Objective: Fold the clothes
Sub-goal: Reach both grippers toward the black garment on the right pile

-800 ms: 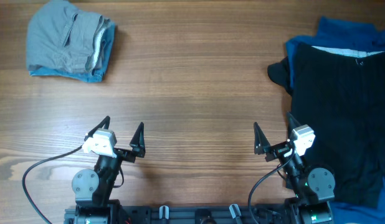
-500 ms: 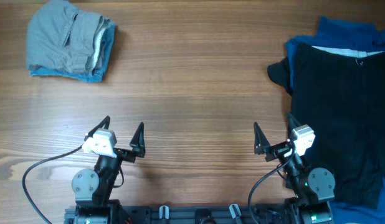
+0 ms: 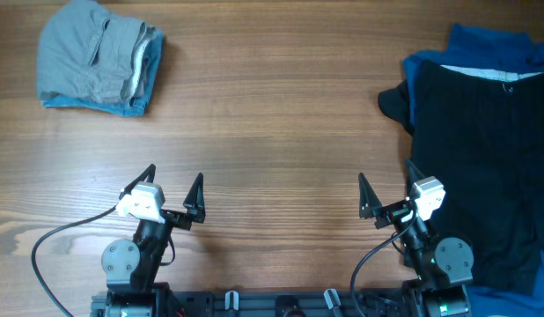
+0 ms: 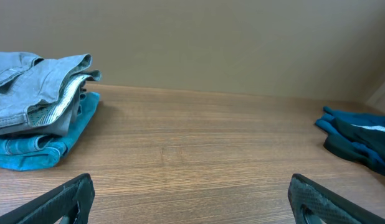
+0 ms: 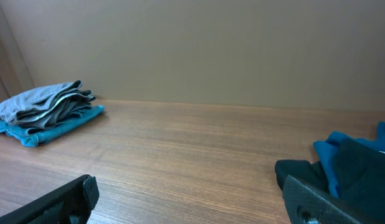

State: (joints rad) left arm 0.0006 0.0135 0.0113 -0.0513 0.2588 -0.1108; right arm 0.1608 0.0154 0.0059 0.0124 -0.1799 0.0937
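Note:
I need to move my right gripper outward next, tip it downward and lower it onto the black garment's corner by the bare wood (image 5: 348, 145). The black garment's pale-lined waistband is at its far end.
A black garment (image 3: 483, 167) lies spread at the right of the table, on top of a blue garment (image 3: 496, 48); both show in the right wrist view (image 5: 361, 168) and far right in the left wrist view (image 4: 357, 140). A folded stack of grey clothes on a blue piece (image 3: 98, 57) sits at the far left, also in the left wrist view (image 4: 40, 112) and the right wrist view (image 5: 46, 112). My left gripper (image 3: 173, 187) is open and empty near the front edge. My right gripper (image 3: 386, 189) is open and empty, just left of the black garment.
The wooden table (image 3: 272, 132) runs between the folded stack and the garment pile. A plain beige wall (image 4: 211, 43) stands behind the table's far edge. Both arm bases and cables sit at the front edge (image 3: 272, 299).

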